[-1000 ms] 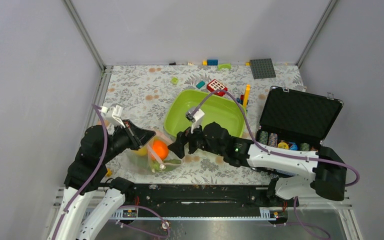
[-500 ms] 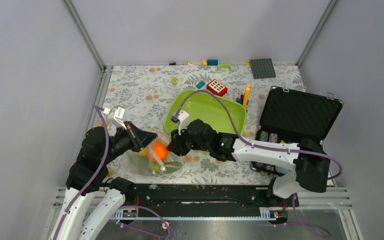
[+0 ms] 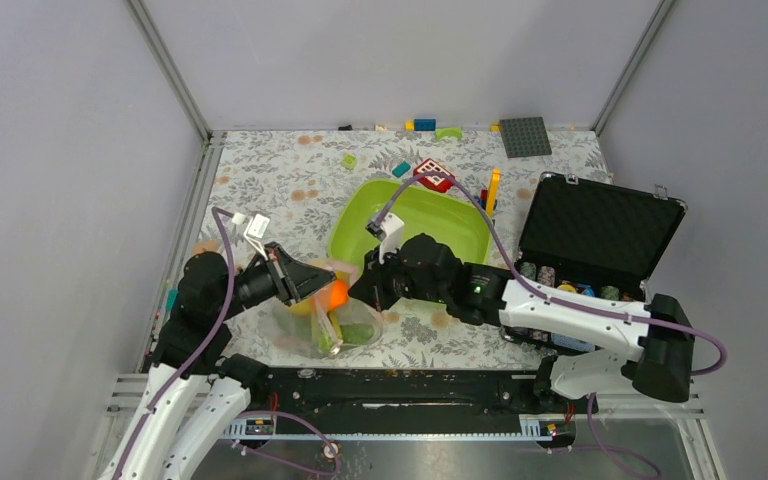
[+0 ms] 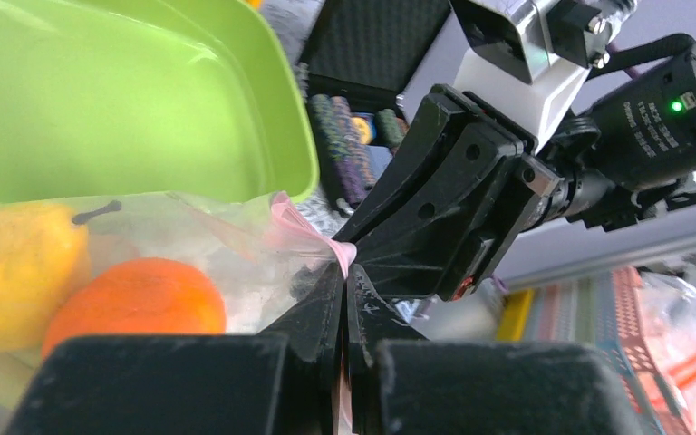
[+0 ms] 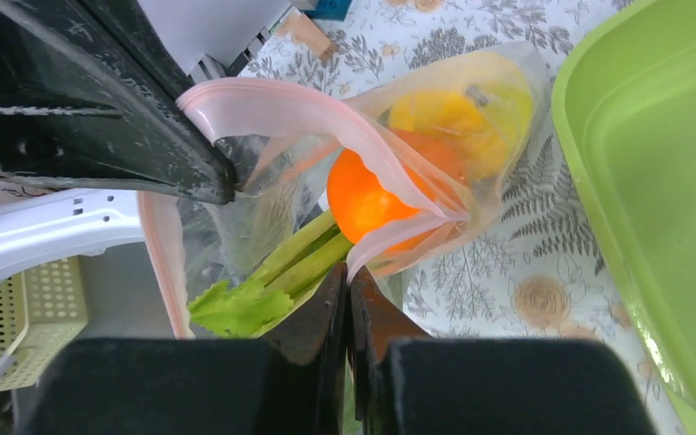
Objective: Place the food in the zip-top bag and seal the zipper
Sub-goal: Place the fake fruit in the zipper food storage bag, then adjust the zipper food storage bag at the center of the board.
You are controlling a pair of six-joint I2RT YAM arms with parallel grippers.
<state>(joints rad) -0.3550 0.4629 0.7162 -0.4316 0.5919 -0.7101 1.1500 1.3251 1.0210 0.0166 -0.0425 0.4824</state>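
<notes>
The lime-green tray's near side lies outward of my right gripper, which has the pink zipper. Next my right gripper should pull the zipper outward over that side of the tray and release it.
The clear zip-top bag (image 3: 310, 325) lies between my two arms near the table's front edge. Inside it are an orange-red fruit (image 5: 362, 195), a yellow fruit (image 5: 458, 118) and a green-leafed celery stalk (image 5: 263, 281). Its pink zipper (image 5: 272, 104) arches open between the grippers. My left gripper (image 4: 344, 272) is shut on one end of the zipper strip. Facing it, my right gripper (image 5: 348, 272) is shut on the strip at the mouth's other side. In the top view the left gripper (image 3: 332, 285) and right gripper (image 3: 362, 290) nearly meet over the bag.
The lime-green tray (image 3: 460, 225) stands just behind the bag. An open black case (image 3: 600, 235) with chips is at the right. A grey baseplate (image 3: 525, 137), loose bricks (image 3: 425, 125), a red-white block (image 3: 435, 175) and a yellow stick (image 3: 493, 190) lie at the back.
My right gripper was open and has shut on the bag's zipper edge. The left gripper has shifted right with the bag's mouth, toward the right gripper.
</notes>
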